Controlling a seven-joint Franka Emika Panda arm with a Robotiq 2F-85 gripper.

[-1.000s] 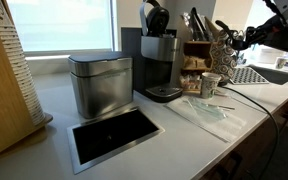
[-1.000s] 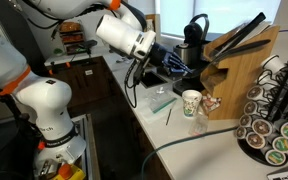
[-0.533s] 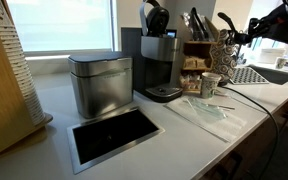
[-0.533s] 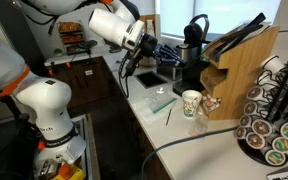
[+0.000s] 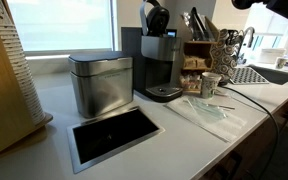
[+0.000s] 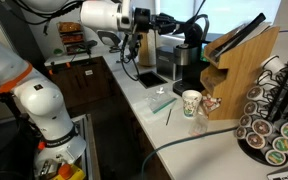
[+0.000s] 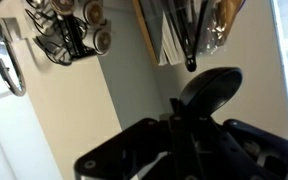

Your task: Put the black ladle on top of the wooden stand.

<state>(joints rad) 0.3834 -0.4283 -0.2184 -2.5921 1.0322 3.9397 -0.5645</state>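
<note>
The ladle's handle needs to go onto the wooden stand's top next. I need to move my gripper outward and lower it there to let go of the handle.
My gripper (image 7: 184, 128) is shut on the black ladle (image 7: 212, 90); its round bowl sticks out just past the fingers in the wrist view. In an exterior view the gripper (image 6: 162, 20) is high above the counter, above the top of the black coffee machine (image 6: 189, 60). The brown wooden stand (image 5: 196, 52) stands beside that machine, with dark utensils rising from its top. It also shows side-on in an exterior view (image 6: 246, 75), well to the right of the gripper. In the other exterior view only a bit of the arm (image 5: 274, 5) shows at the top edge.
A metal canister (image 5: 101, 85) and a black inset panel (image 5: 114, 135) are on the counter. A paper cup (image 6: 192, 103), a plastic bag (image 5: 204, 110) and a pod carousel (image 6: 274, 115) sit near the stand. A sink (image 5: 264, 73) lies beyond it.
The arm has risen with the ladle, from already high, about level with the utensils, to above the coffee machine's height. It has left one exterior view almost completely.
</note>
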